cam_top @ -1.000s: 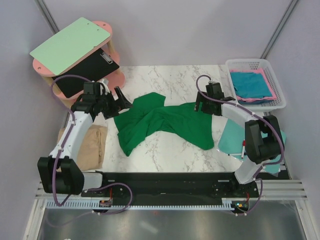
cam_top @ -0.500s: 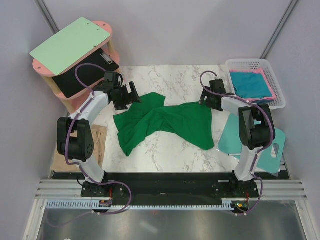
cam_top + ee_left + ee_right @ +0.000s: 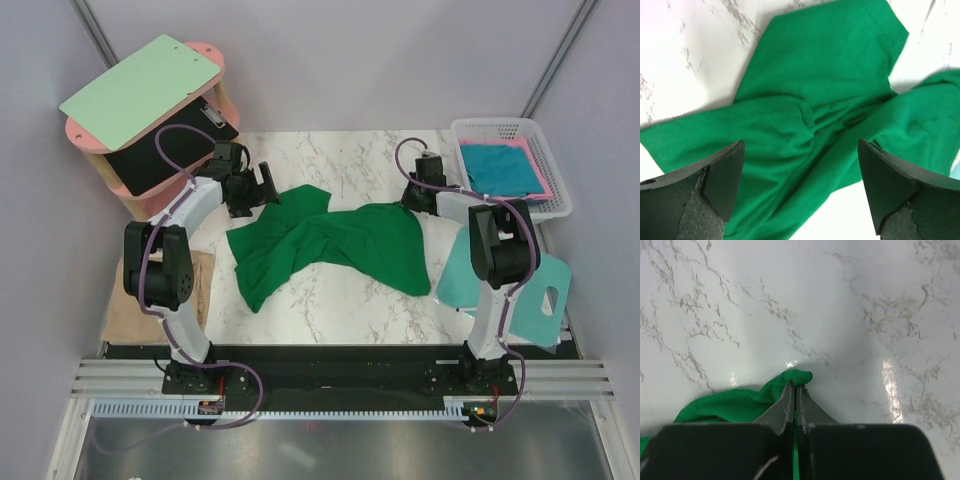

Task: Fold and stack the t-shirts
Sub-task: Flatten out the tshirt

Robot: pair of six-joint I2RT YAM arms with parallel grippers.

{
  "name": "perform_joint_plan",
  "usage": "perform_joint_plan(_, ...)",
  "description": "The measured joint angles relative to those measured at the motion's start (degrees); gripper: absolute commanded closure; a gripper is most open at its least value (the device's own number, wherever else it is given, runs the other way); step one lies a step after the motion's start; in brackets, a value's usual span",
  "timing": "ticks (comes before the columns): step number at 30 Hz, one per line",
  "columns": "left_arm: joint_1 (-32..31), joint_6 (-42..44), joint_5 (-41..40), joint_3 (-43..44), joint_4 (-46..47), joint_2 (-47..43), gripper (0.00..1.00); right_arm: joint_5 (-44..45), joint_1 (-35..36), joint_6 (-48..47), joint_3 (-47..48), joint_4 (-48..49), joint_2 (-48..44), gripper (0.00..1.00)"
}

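I need to lower my left gripper outward next, onto the green t-shirt's far corner [image 3: 282, 196] [image 3: 777, 23] by the shelf, because that corner is below and outward of my open fingers.
A dark green t-shirt [image 3: 330, 245] lies crumpled and spread on the marble table; it fills the left wrist view [image 3: 820, 100]. My left gripper [image 3: 262, 190] hovers open over its far left sleeve, jaws wide apart [image 3: 801, 145] and nothing between them. My right gripper [image 3: 408, 203] is shut on the shirt's far right corner, where a small green bunch [image 3: 799, 376] pokes out past the closed fingertips [image 3: 796, 386]. A teal-blue t-shirt [image 3: 500, 165] lies over a pink one [image 3: 541, 180] in the basket. A tan-beige t-shirt [image 3: 125, 315] lies at the near left.
A white basket [image 3: 500, 125] stands at the far right. A mint-teal board with a hole [image 3: 455, 275] lies near the right arm's base. At the far left, a pink shelf [image 3: 215, 50] carries a pale green clipboard [image 3: 140, 90], with a black clipboard [image 3: 165, 150] below.
My left arm has swung inward to the shirt's far left sleeve, still open. My right gripper has shifted to the far right corner of the green shirt and shut on it.
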Motion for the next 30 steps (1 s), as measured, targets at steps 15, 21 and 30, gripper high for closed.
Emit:
perform_joint_plan(15, 0.0, 0.3, -2.8, 3.3, 0.2, 6.2, 0.00, -9.4, 0.6, 0.9, -22.8, -4.3, -43.7, 1.00)
perform_joint_plan(21, 0.0, 0.4, -3.6, 3.3, 0.2, 6.4, 0.00, -12.9, 0.7, 2.6, -35.3, -11.9, -48.0, 1.00)
perform_joint_plan(30, 0.0, 0.5, -3.2, 12.1, 0.2, 15.8, 0.07, -14.1, 0.7, 4.0, -41.4, -17.4, -47.1, 1.00)
